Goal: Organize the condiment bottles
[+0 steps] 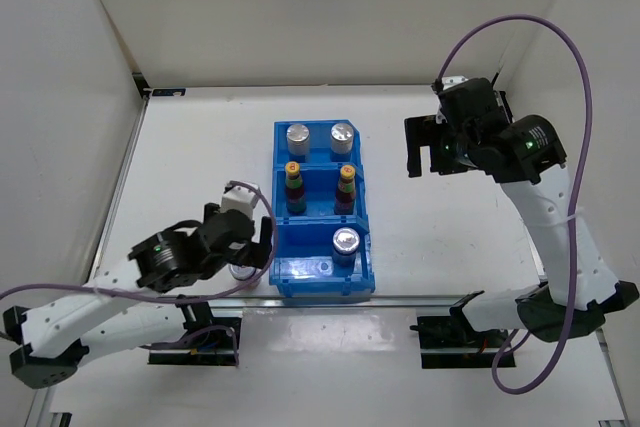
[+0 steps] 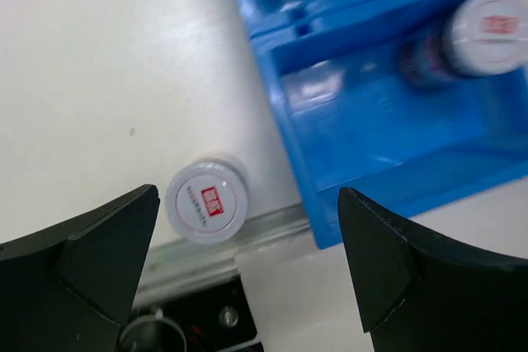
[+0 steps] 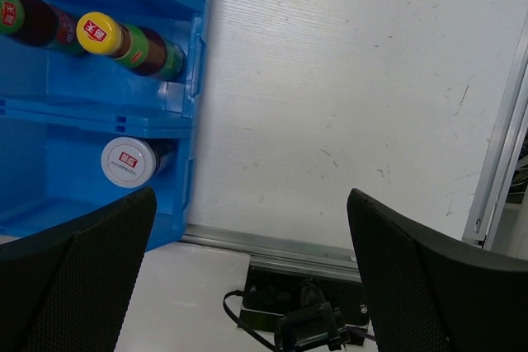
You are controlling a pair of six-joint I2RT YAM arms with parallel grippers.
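I should lower my left gripper away from the bin and turn it before grabbing, until its fingers straddle the loose silver-lidded cylinder (image 1: 243,272), which is now off-center between them.
Five condiment bottles stand in the blue bin (image 1: 304,269). Two silver-lidded cylinders (image 1: 298,134) (image 1: 342,134) fill the far compartment. Two slim yellow-capped bottles (image 1: 293,185) (image 1: 346,185) stand in the middle one. One silver-lidded cylinder (image 1: 346,242) is in the near one. Another silver-lidded cylinder (image 2: 206,201) stands upright on the table just left of the bin, close to the front edge. My left gripper (image 2: 247,197) hovers open above it, with the cylinder near the left finger and untouched. My right gripper (image 1: 420,147) hangs open and empty over the table right of the bin.
A metal rail (image 2: 206,245) runs along the table's front edge, right beside the loose cylinder. White walls close in the left, back and right sides. In the right wrist view the bin's right wall (image 3: 196,80) lies to the left of the open right gripper (image 3: 252,197).
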